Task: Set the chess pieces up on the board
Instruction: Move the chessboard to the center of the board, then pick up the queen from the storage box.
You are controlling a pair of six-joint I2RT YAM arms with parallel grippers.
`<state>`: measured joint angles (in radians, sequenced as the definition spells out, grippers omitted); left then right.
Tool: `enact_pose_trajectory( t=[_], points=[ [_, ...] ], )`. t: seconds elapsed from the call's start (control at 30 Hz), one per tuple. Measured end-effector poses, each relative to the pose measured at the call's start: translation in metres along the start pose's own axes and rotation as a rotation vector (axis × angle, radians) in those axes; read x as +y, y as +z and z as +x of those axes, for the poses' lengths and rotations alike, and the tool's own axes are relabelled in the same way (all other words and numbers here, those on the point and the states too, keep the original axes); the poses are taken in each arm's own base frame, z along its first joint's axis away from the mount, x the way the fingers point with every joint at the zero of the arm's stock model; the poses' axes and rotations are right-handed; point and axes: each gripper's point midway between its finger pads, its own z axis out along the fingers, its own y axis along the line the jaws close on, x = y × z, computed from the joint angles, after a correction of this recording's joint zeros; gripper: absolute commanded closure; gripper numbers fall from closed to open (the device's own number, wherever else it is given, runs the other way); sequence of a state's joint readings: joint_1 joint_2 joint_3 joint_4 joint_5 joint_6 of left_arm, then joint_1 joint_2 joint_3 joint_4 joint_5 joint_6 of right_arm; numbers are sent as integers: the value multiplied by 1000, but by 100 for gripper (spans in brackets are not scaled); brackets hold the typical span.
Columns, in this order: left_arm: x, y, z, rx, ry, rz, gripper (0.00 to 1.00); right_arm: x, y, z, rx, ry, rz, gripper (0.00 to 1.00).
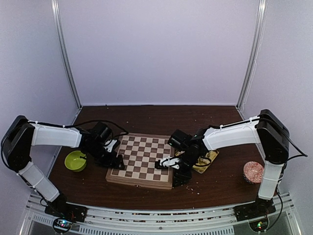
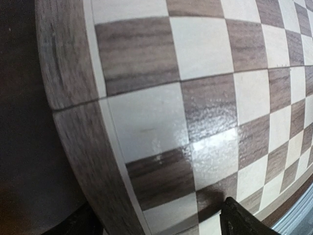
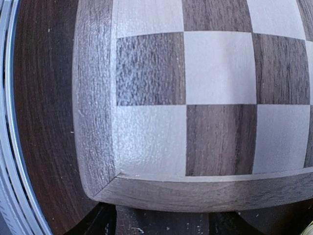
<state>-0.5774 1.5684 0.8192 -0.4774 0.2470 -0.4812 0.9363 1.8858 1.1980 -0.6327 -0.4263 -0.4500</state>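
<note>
The right gripper rises next, moves outward and toward the right in the top view, then closes low over the gold tray (image 1: 211, 156), as the board (image 1: 142, 154) stands empty.
The board (image 1: 142, 154) lies in the middle of the dark table, and I see none of the chess pieces on it or anywhere else in these views. My left gripper (image 1: 116, 164) hangs low over the board's left border. In the left wrist view the board (image 2: 161, 112) fills the frame and the left gripper (image 2: 161, 230) is open, its fingers (image 2: 244, 220) straddling the border and the nearest squares. My right gripper (image 1: 166, 165) is at the board's near right corner. In the right wrist view it (image 3: 164, 227) is open just outside the board's (image 3: 215, 73) edge, with only bare table between its fingers (image 3: 98, 220).
A lime-green bowl (image 1: 76, 160) sits left of the board, behind the left arm. A shiny gold tray (image 1: 206, 160) lies right of the board, partly under the right arm. A round patterned container (image 1: 253, 172) stands at the far right. Crumbs dot the table.
</note>
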Motion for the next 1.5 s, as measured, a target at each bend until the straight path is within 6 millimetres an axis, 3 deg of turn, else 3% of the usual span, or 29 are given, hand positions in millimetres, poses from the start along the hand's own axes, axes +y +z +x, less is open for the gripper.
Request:
enact_pose_trajectory(
  t=[0.33,0.63,0.8,0.9,1.03,1.13,1.3,1.4,1.5],
  points=[
    [-35,-5,43,40,42,19,19,15,-7,27,89,1,-39,37],
    [-55,-8,63,72,60,34,18,23,-13,45,122,9,-44,36],
    [-58,-32,65,67,74,12,14,25,-25,58,143,17,-6,35],
    [-67,-57,44,19,113,-18,13,27,-49,63,125,14,22,35],
    [-87,-88,-5,-103,214,-54,11,10,-96,60,12,66,94,40],
    [-97,-99,-36,-197,290,-84,8,-17,-129,65,-78,159,174,44],
    [-104,-108,-85,-369,389,-166,2,-79,-180,89,-199,333,397,46],
    [-115,-107,-116,-440,412,-181,2,-107,-192,103,-214,398,497,48],
    [-125,-97,-137,-472,415,-172,2,-125,-188,106,-190,435,510,52]
  ],
)
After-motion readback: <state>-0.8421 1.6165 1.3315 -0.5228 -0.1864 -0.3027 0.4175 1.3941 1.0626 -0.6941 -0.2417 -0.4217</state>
